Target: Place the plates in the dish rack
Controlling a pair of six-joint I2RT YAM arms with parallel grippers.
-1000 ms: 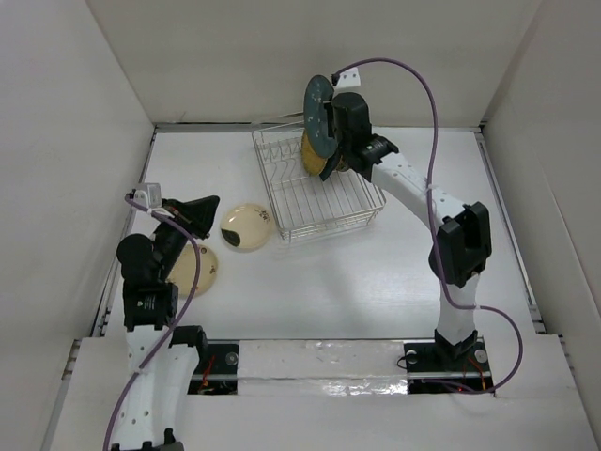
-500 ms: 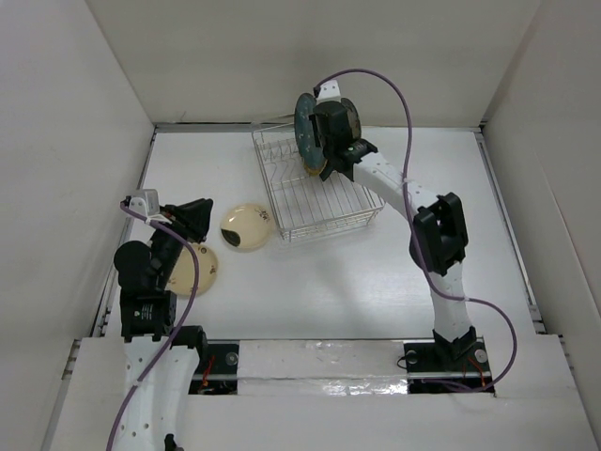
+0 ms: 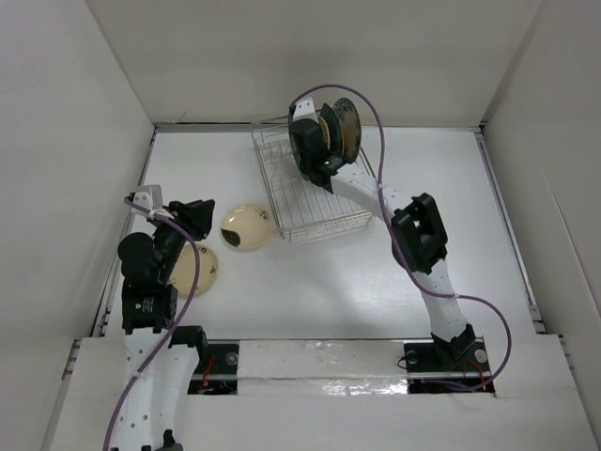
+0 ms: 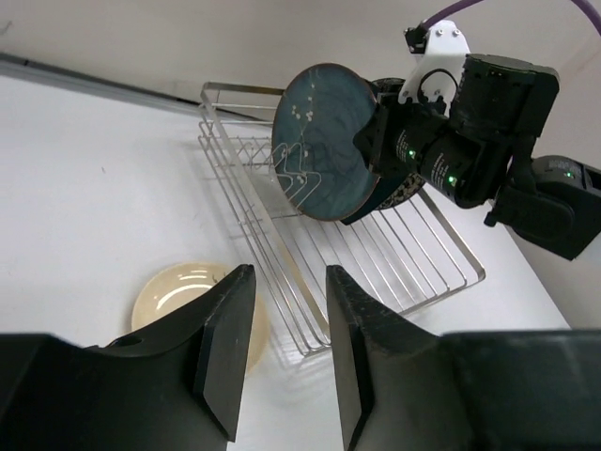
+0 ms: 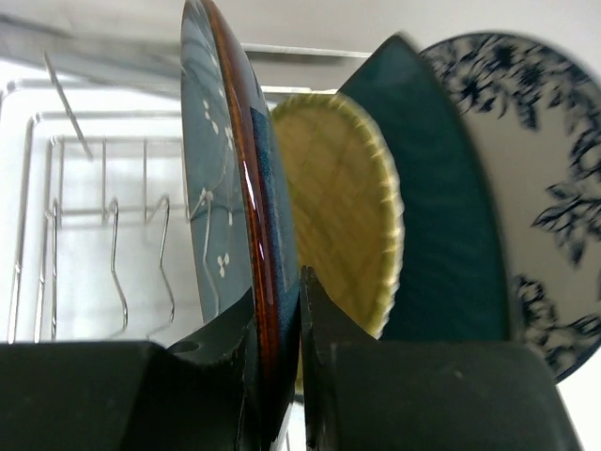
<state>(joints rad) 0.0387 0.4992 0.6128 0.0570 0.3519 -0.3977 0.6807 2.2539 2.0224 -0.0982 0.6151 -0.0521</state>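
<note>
Next, my left gripper tilts down first, then lowers, to get to the dark-patched rim of the cream plate by the rack.
My right gripper (image 5: 280, 315) is shut on the rim of a round dark teal plate (image 5: 221, 169), holding it on edge over the dish rack (image 3: 310, 202). Behind it in the rack stand a woven yellow-tan plate (image 5: 343, 216), a dark teal plate (image 5: 441, 216) and a blue-and-white patterned plate (image 5: 545, 188). Two cream plates lie on the table left of the rack, one near it (image 3: 246, 227) and one by my left arm (image 3: 195, 270). My left gripper (image 4: 286, 329) hangs open above the table between them, holding nothing.
White walls enclose the white table on the left, back and right. The rack's front slot wires (image 5: 113, 254) stand bare. My right arm's purple cable (image 3: 376, 113) loops above the rack's far side.
The right arm has swung the teal plate leftward over the rack, away from the standing plates. The left gripper's jaws have gone from shut to open; that arm has barely moved.
</note>
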